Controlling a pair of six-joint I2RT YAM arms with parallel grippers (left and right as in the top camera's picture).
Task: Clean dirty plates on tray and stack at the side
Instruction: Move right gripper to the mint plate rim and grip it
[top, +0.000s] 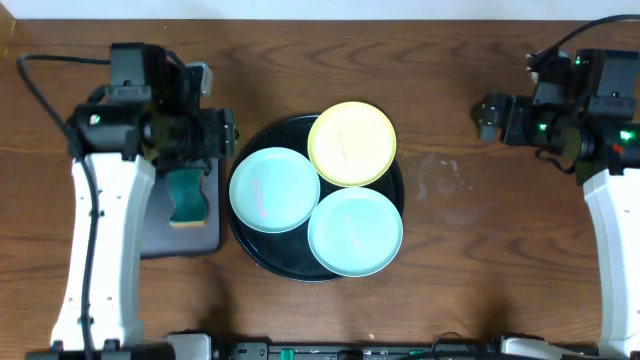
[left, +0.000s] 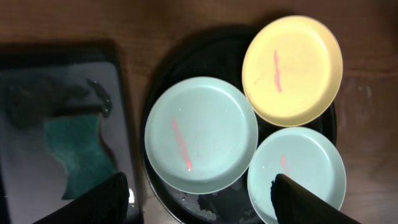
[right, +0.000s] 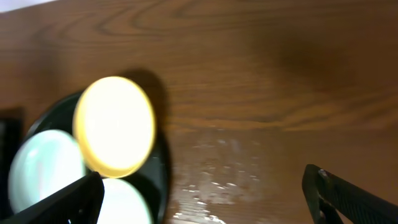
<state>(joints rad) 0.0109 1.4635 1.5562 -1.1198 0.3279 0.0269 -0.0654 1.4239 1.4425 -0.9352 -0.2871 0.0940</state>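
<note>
My right gripper crosses over the yellow plate next and lowers onto the mint rim beside it, since that plate has a pink streak.
The round black tray sits mid-table with three plates on it. The yellow plate lies at its far right rim. One mint plate lies at the left, the other mint plate at the near right. Each plate has a pink streak, as the left wrist view shows on the yellow plate and the mint plates. My left gripper is open and empty above the tray's left edge. My right gripper is open and empty, over bare wood right of the tray.
A rectangular black tray lies left of the round tray with a green sponge on it; it also shows in the left wrist view. A damp smear marks the wood right of the round tray.
</note>
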